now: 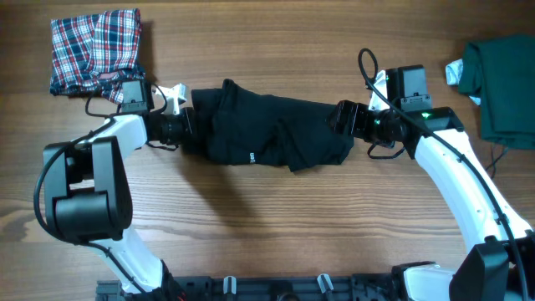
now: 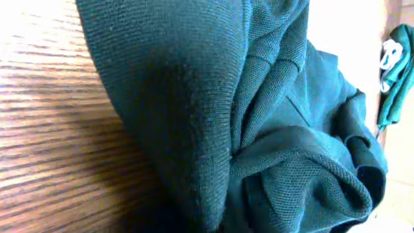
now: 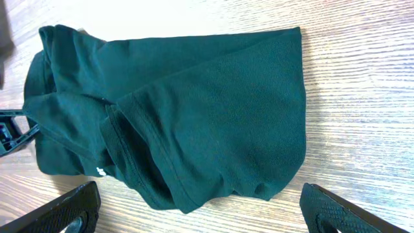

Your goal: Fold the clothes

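The cloth should next be lifted by my left gripper, carried over the shirt's flat opposite end (image 1: 321,134) and released, because that end is to the gripper's right in the overhead view.
The black shirt (image 1: 267,130) lies bunched in a band across the middle of the table, with a small white logo near its front edge. My left gripper (image 1: 182,125) is at the shirt's left end. In the left wrist view the cloth (image 2: 213,103) takes up much of the frame, with bare table at the left, its folds gather toward the jaws, and the fingers are hidden. My right gripper (image 1: 341,119) is at the shirt's right end. Its fingers (image 3: 199,197) are spread wide, with the shirt's edge (image 3: 207,116) just ahead of them and not gripped.
A folded red-blue-white plaid garment (image 1: 96,50) lies at the back left. A dark green garment (image 1: 506,88) lies at the right edge beside a small white item (image 1: 456,71). Both also show in the left wrist view (image 2: 396,77). Bare wooden table (image 1: 276,226) lies in front.
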You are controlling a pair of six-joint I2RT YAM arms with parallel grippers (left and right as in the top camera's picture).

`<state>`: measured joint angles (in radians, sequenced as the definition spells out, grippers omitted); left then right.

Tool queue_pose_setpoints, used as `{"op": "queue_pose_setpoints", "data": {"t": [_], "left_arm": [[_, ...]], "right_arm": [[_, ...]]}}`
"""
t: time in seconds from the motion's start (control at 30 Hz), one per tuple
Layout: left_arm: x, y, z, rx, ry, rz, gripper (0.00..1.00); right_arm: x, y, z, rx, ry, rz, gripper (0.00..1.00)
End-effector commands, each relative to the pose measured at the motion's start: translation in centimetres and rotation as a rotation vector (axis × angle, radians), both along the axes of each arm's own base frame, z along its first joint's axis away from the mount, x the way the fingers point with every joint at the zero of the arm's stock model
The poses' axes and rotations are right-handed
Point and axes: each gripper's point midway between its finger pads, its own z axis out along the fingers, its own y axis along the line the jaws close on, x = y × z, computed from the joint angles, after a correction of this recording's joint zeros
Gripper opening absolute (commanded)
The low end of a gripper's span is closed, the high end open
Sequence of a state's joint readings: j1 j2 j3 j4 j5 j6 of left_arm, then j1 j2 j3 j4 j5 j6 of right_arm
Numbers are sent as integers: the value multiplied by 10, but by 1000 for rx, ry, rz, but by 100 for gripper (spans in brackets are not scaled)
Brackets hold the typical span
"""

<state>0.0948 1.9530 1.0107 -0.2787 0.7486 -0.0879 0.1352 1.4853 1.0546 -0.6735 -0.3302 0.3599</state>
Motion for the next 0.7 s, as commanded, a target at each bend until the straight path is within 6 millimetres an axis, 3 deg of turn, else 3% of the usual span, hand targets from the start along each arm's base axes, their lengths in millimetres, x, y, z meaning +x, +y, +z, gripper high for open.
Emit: {"op": "queue_pose_setpoints", "data": {"t": [0.0, 0.27, 0.33, 0.43, 0.57, 0.67], "left_arm": [[2, -3, 2, -3, 0, -10, 4], [19, -3, 66, 7, -95, -13, 4], [16, -15, 88, 10, -143, -42, 4], [14, -28, 101, 40, -166, -49, 4], [9, -51, 101, 123, -176, -73, 4], [0, -79, 99, 127, -168, -124, 4]], "right_arm": [[1, 1, 10, 9, -32, 19, 100], [2, 1, 10, 8, -34, 19, 100], [2, 0, 10, 2, -34, 17, 100], [2, 0, 10, 0, -35, 19, 100], [-1, 0, 8, -9, -28, 37, 100], [-4, -1, 7, -15, -18, 36, 100]]}}
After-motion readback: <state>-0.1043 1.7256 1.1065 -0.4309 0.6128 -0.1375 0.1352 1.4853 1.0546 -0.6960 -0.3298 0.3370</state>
